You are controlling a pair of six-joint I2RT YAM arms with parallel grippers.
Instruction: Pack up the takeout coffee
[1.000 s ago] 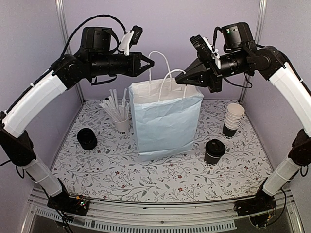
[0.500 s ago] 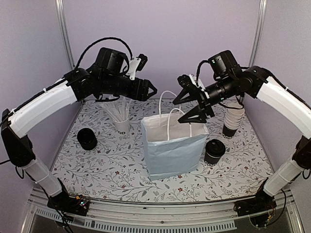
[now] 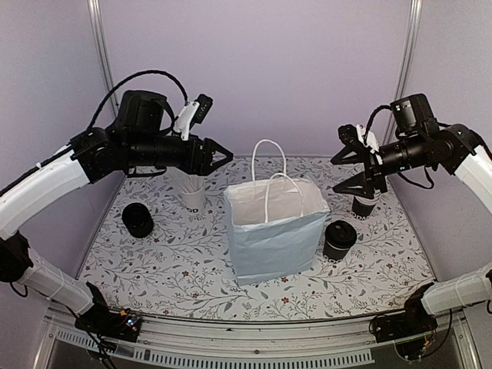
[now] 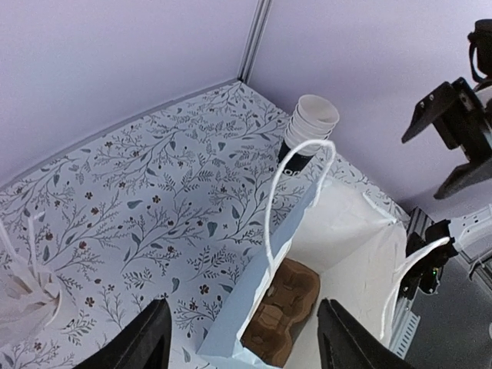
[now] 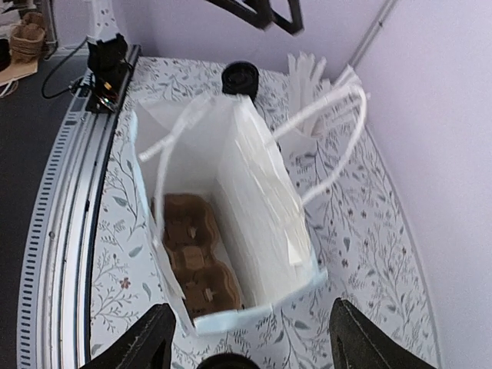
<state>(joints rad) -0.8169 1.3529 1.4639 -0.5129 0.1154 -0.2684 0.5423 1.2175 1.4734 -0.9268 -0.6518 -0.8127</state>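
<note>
My right gripper comes down next, tilting its open fingers down around the lidded black cup (image 3: 339, 240) (image 5: 228, 362) beside the bag, since both carrier holes are empty.
The pale blue paper bag (image 3: 275, 234) stands open on the table between both arms, with nothing holding its handles. The brown cup carrier (image 4: 286, 309) (image 5: 191, 257) lies flat on the bag's bottom, both holes empty. A lidded black cup (image 3: 339, 239) stands just right of the bag, and its lid (image 5: 227, 361) shows at the bottom edge of the right wrist view. A second black cup (image 3: 138, 220) sits at the left. My left gripper (image 3: 221, 160) (image 4: 246, 338) hangs open, up and to the left of the bag. My right gripper (image 3: 342, 172) (image 5: 250, 342) is open to the bag's upper right.
A white cup of straws (image 3: 192, 197) stands behind the bag on the left. A stack of paper cups (image 3: 367, 201) (image 4: 310, 123) stands at the back right, partly hidden by my right fingers. Purple walls close in the back and both sides.
Both grippers have let go of the bag's handles and opened. The bag has dropped onto the table, slightly to the right. Both arms have drawn back from it, the right one farthest.
</note>
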